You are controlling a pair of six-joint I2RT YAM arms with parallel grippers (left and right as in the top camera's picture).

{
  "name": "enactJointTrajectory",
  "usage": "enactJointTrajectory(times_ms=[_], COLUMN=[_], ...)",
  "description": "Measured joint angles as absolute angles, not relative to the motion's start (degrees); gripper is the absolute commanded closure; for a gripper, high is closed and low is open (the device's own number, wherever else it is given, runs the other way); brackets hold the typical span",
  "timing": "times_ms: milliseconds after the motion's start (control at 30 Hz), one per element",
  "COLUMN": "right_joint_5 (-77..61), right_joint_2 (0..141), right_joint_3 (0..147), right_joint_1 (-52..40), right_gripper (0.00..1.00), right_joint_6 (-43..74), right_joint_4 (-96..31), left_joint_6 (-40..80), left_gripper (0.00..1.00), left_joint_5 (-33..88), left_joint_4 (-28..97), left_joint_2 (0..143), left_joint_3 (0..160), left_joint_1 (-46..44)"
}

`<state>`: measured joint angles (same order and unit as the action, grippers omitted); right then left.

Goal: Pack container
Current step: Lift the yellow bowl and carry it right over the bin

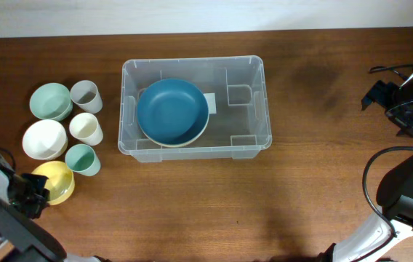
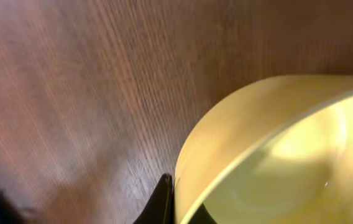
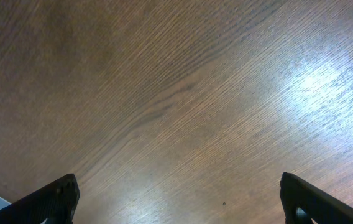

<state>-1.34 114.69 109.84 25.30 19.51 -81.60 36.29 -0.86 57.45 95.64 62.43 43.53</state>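
The blue bowl fills the container's other end, so my left gripper next needs to lift the yellow bowl [image 1: 57, 180], move it to the right in the overhead view and lower it into the container's empty end [image 1: 237, 100].
The clear plastic container [image 1: 250, 135] stands mid-table with a blue bowl [image 1: 171, 110] inside, resting on a cream bowl. A yellow bowl [image 1: 57, 180] sits at the front left; in the left wrist view [image 2: 276, 149] its rim lies between my left gripper's fingers [image 2: 178, 202], which are shut on it. My right gripper [image 3: 179, 196] is open and empty over bare wood at the far right [image 1: 403, 102].
Left of the container stand a green bowl [image 1: 50, 100], a white bowl [image 1: 44, 139], a grey cup [image 1: 86, 95], a cream cup [image 1: 86, 128] and a teal cup [image 1: 82, 159]. Cables hang by the right arm.
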Motion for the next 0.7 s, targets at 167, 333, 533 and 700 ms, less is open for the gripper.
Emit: enactJointTrajectory(times_ms=[167,333,533,700], right_joint_5=[-1.4,-1.4,-1.3,-1.3], right_joint_2=[114.7,114.7,114.7,114.7], right_joint_3=[109.8,109.8,109.8,109.8], right_joint_1=[25.3,25.3,25.3,25.3], right_gripper=[0.01,0.01,0.01,0.01], right_joint_6=[19.5,19.5,19.5,19.5], right_joint_4=[-81.6,-81.6,-81.6,-81.6], left_joint_6=[36.3,36.3,36.3,37.8], left_gripper=[0.99,0.99,0.99,0.99], left_joint_5=[-0.4,1.8,11.4,19.9], left_joint_4=[60.3,60.6,56.1,45.7], left_joint_2=[85.6,73.2,61.4,57.5], left_joint_3=[67.0,69.9,70.3,70.3], left_joint_1=[43.5,43.5,40.8,28.3])
